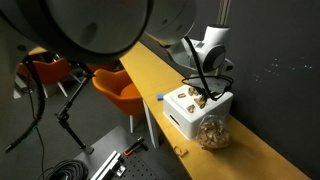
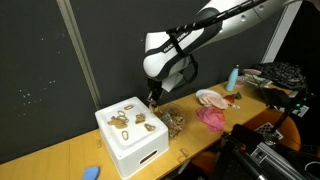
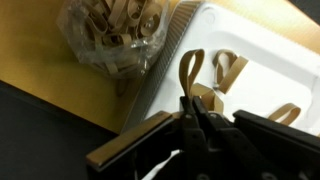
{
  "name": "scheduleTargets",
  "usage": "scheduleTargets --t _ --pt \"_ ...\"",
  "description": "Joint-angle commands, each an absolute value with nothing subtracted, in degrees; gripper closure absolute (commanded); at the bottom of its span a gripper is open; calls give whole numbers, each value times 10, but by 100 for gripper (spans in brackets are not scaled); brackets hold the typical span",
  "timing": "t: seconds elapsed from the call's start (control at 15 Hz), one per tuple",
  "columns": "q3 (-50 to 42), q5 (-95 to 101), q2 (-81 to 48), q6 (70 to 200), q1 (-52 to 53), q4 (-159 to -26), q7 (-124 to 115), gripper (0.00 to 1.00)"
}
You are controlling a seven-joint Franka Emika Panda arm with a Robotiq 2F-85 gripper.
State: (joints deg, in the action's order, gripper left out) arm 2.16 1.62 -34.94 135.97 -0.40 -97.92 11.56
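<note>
The robot should next move its gripper off the box (image 1: 195, 110), left in the wrist view, and lower it over the bag to release the rubber band, because other rubber bands lie inside the clear bag (image 1: 213, 131).
My gripper (image 3: 190, 100) is shut on a tan rubber band (image 3: 190, 68), whose loop sticks out past the fingertips in the wrist view. It hangs just above the edge of a white box (image 2: 130, 140) with several tan rubber bands lying on its top (image 2: 128, 118). In both exterior views the gripper (image 2: 154, 97) (image 1: 203, 94) is over the box (image 1: 195, 110). A clear bag of rubber bands (image 3: 112, 38) lies beside the box on the wooden table; it also shows in the exterior views (image 1: 212, 132) (image 2: 172, 121).
The wooden table (image 2: 60, 160) runs along a dark wall. A pink cloth (image 2: 213, 116), a white dish (image 2: 210, 97) and a blue bottle (image 2: 233, 77) sit further along it. Orange chairs (image 1: 118, 88), stands and cables are beside the table.
</note>
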Motion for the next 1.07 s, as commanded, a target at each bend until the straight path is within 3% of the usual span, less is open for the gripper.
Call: scheduleTargets --t 0.0,0.4,1.0 --pt "-6 45 -250 1351 8 -1100 58 99" --pt "-46 79 -230 1361 -2 -1154 -5 99" --pt "-57 96 -332 1387 -4 -1087 -26 99"
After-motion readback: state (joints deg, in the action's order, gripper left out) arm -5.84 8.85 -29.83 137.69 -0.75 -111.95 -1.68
